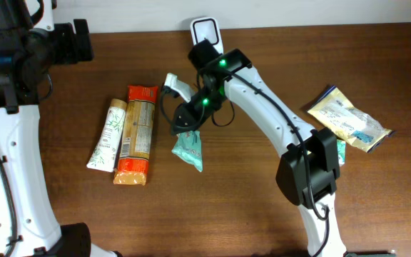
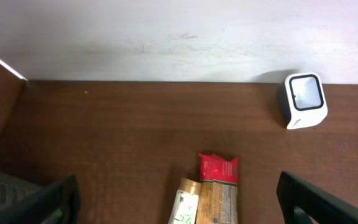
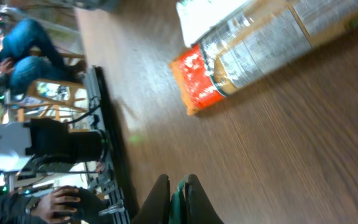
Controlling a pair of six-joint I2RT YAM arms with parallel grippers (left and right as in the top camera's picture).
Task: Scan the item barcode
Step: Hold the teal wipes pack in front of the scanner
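Note:
The table is bare short of the yellow and white bag, so my right gripper turns, swings toward the bag and releases the teal packet there next.
My right gripper is shut on the top edge of a teal packet, which hangs down over the middle of the table. In the right wrist view the teal film shows pinched between the two dark fingers. The white barcode scanner stands at the table's back edge, just behind the right arm; the left wrist view also shows the scanner. My left gripper is open and empty, held high at the back left, away from the packet.
A white tube and a brown packet with red-orange ends lie side by side left of centre. A yellow and white bag lies at the right, with a teal item partly hidden under the right arm.

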